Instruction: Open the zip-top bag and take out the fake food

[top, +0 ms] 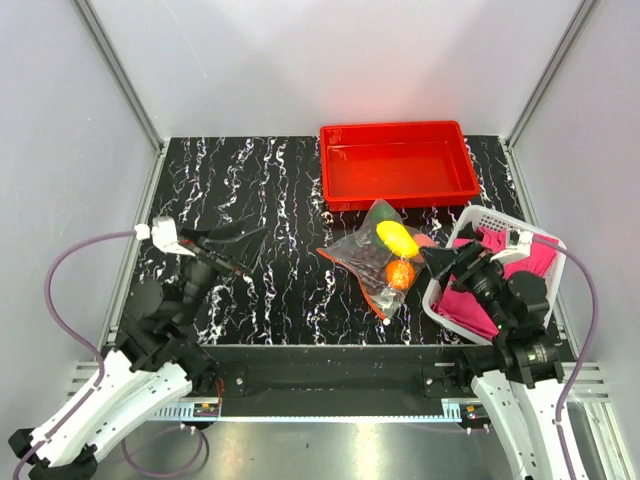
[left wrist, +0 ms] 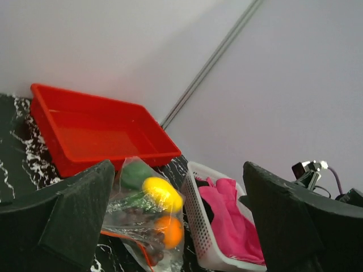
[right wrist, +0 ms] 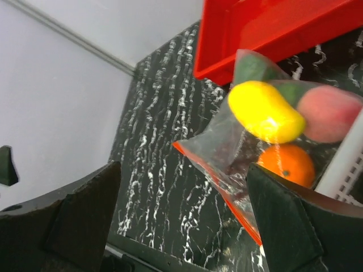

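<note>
The zip strip's far end [top: 324, 253] [left wrist: 108, 233], clear of the food, lies below my left gripper and to its right in the top view, so I need to move it down and across.
The zip-top bag [top: 377, 257] lies on the black marbled table in front of the red tray, its orange-red zip strip [top: 363, 283] along the near-left edge. Inside it show a yellow fruit [top: 398, 238], an orange ball [top: 401, 274], a green pepper [top: 380, 213] and dark grapes [top: 371, 262]. My left gripper [top: 234, 251] is open and empty, well left of the bag. My right gripper [top: 449, 252] is open and empty, just right of the bag. The bag also shows in the left wrist view [left wrist: 142, 218] and the right wrist view [right wrist: 224, 148], where a pinkish piece [right wrist: 329, 113] also shows inside it.
The red tray [top: 395, 128] stands at the back, holding nothing that I can see. A white basket [top: 497, 219] with pink cloths [top: 468, 308] stands right of the bag, under my right arm. Grey walls close in the table.
</note>
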Tool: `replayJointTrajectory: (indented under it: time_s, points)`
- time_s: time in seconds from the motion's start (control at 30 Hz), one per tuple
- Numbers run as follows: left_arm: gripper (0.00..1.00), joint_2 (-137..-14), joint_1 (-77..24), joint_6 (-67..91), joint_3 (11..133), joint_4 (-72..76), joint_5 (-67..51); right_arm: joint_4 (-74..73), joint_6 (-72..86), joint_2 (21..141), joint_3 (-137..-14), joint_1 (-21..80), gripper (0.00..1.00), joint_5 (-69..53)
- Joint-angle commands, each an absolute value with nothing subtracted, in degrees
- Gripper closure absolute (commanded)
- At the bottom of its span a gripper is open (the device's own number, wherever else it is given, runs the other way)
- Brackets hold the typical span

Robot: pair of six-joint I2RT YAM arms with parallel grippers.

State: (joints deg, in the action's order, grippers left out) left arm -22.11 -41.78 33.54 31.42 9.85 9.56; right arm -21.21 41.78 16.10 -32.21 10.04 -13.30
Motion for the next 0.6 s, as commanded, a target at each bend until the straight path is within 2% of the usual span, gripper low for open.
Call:
replayJointTrajectory:
  time_s: [0.0, 0.23, 0.33, 0.4, 0.57]
  points:
    - [0.01, -25.7, -42.0, 39.7, 38.1, -7.8, 9.5, -36.2, 38.5, 21.3, -40.2, 9.8, 0.00, -5.1]
    - [0.01, -29.3, -42.0, 51.8, 27.6, 7.9, 3.2, -49.6, 38.6, 34.4, -49.7, 9.8, 0.00, 7.7]
    - [0.01, -39.6, -42.0, 54.0, 28.9, 9.8, -1.5, -49.7, 39.3, 35.2, -50.7, 9.8, 0.00, 6.4]
    - [0.02, -49.0, -42.2, 54.8, 30.3, 11.0, -5.2, -48.5, 38.9, 35.1, -50.3, 9.8, 0.00, 1.2]
    - [0.06, -61.9, -44.7, 57.8, 29.7, 23.8, -5.7, -45.6, 31.4, 35.9, -50.8, 9.8, 0.00, -6.3]
